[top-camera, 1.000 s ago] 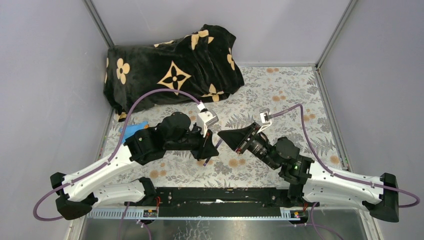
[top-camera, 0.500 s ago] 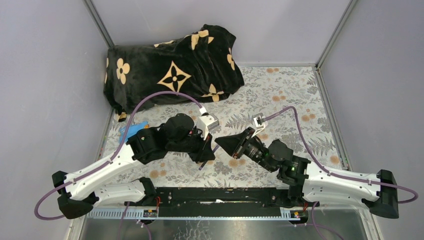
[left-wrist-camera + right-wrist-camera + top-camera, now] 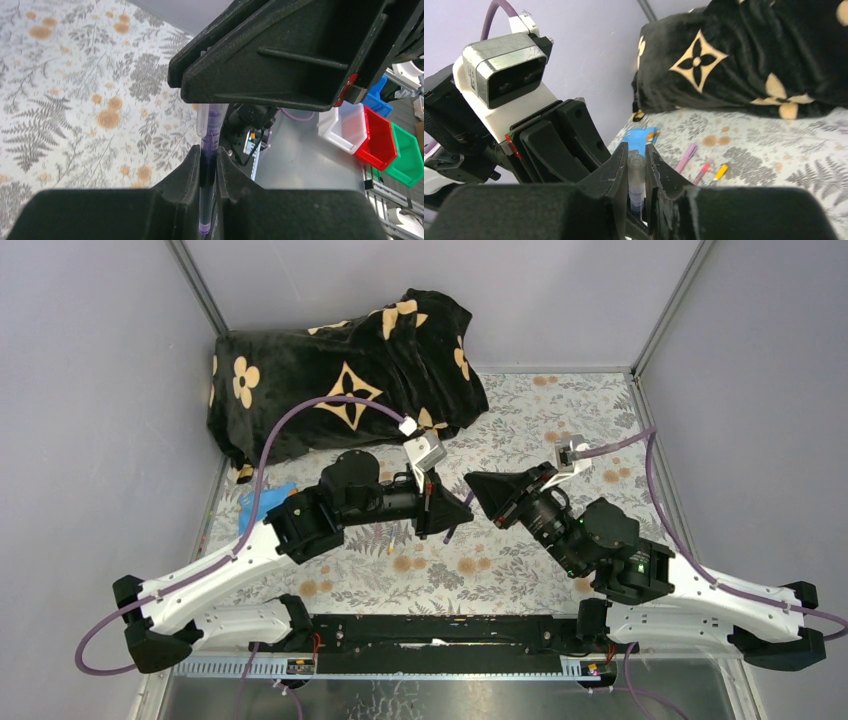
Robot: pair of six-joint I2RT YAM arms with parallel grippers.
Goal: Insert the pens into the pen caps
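Note:
The pen's upper end is in the clear cap, so my left gripper should next turn its fingers down, go down to the mat (image 3: 408, 547) next to the orange-yellow cap and let go of the pen.
My left gripper (image 3: 206, 150) is shut on a dark purple pen (image 3: 207, 167) that stands upright between its fingers. The pen's upper end reaches into a clear lilac-tinted pen cap (image 3: 202, 120). My right gripper (image 3: 636, 150) is shut on that cap (image 3: 636, 172). In the top view the two grippers (image 3: 466, 514) (image 3: 472, 483) meet tip to tip above the mat's middle, and the pen (image 3: 455, 530) slants down between them. On the mat beyond lie a lilac pen (image 3: 686, 157), a pink-red pen (image 3: 701, 173) and a yellow-capped pen (image 3: 720, 172).
A black blanket with tan flowers (image 3: 340, 370) is heaped at the back left. A blue flat card (image 3: 262, 502) lies by the left wall. Grey walls close three sides. Coloured bins (image 3: 375, 137) stand off the table's near edge.
Both grippers have moved right and towards the back, still facing each other with the pen between them. The right arm has swung outward to the right.

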